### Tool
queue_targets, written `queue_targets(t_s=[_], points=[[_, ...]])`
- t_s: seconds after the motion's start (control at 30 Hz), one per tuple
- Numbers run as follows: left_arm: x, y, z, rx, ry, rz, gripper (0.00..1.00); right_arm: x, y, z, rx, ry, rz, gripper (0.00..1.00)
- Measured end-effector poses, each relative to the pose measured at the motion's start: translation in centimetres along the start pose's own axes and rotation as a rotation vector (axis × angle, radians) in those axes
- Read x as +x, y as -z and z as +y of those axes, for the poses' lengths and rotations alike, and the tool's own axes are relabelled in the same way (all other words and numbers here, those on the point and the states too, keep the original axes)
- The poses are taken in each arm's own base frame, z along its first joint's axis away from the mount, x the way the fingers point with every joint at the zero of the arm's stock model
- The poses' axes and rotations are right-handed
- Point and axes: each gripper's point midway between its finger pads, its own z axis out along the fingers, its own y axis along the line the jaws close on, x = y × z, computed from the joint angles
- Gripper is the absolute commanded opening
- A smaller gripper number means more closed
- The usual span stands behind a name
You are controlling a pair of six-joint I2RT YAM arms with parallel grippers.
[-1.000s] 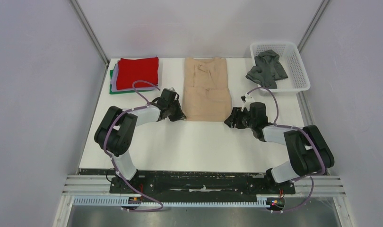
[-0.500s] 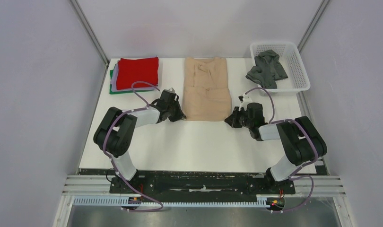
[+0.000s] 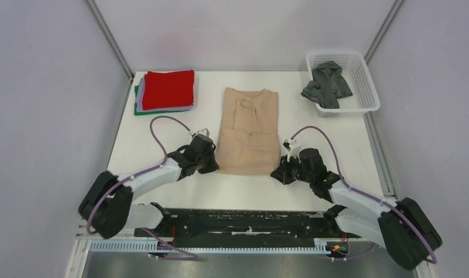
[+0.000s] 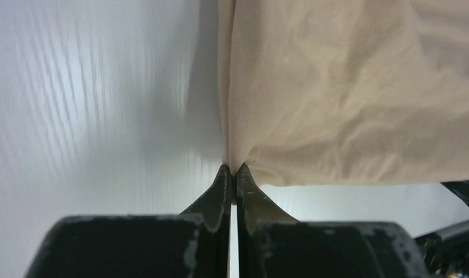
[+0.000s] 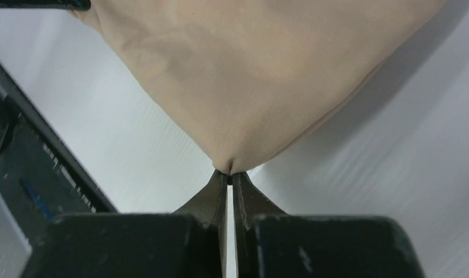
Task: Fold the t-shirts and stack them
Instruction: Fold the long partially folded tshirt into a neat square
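The tan t-shirt lies in a long strip. It goes up and outward in my left gripper next, over the far corner nearest the stack for release.
A tan t-shirt lies folded into a long strip in the middle of the table. My left gripper is shut on its near left corner, and in the left wrist view the cloth bunches right at the gripper. My right gripper is shut on the near right corner; the right wrist view shows the tan cloth drawn to a point at the gripper. A folded stack with a red t-shirt on top sits at the back left. A dark grey t-shirt lies crumpled in the basket.
A white mesh basket stands at the back right corner. Lavender and green edges show under the red shirt. The black rail with both arm bases runs along the near table edge. Grey walls close in on both sides.
The right gripper closed on the tan shirt's near right corner. Both grippers then pulled toward the near edge, dragging the tan shirt closer to the arm bases.
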Motion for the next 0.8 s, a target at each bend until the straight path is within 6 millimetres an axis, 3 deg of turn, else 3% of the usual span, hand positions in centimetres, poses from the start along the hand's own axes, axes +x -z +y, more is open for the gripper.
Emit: queue_targets(t_s=[0.23, 0.37, 0.5, 0.63, 0.8], points=[[2.6, 8.3, -0.9, 0.118, -0.041, -0.059, 0.02, 3.3, 3.9, 5.1, -0.207, 0.044, 0.051, 0.00], [4.5, 11.3, -1.4, 0.199, -0.049, -0.044, 0.02, 4.6, 5.8, 8.3, -0.352, 0.044, 0.070, 0.00], [5.9, 13.1, -1.3, 0.238, -0.039, -0.023, 0.02, 4.0, 7.1, 10.1, -0.435, 0.046, 0.044, 0.00], [5.4, 13.8, -1.0, 0.243, -0.007, -0.056, 0.02, 3.5, 7.0, 9.9, -0.401, 0.034, 0.049, 0.00], [4.0, 13.7, -0.6, 0.194, 0.004, -0.116, 0.02, 0.3, 6.5, 9.3, -0.289, 0.047, 0.033, 0.00]])
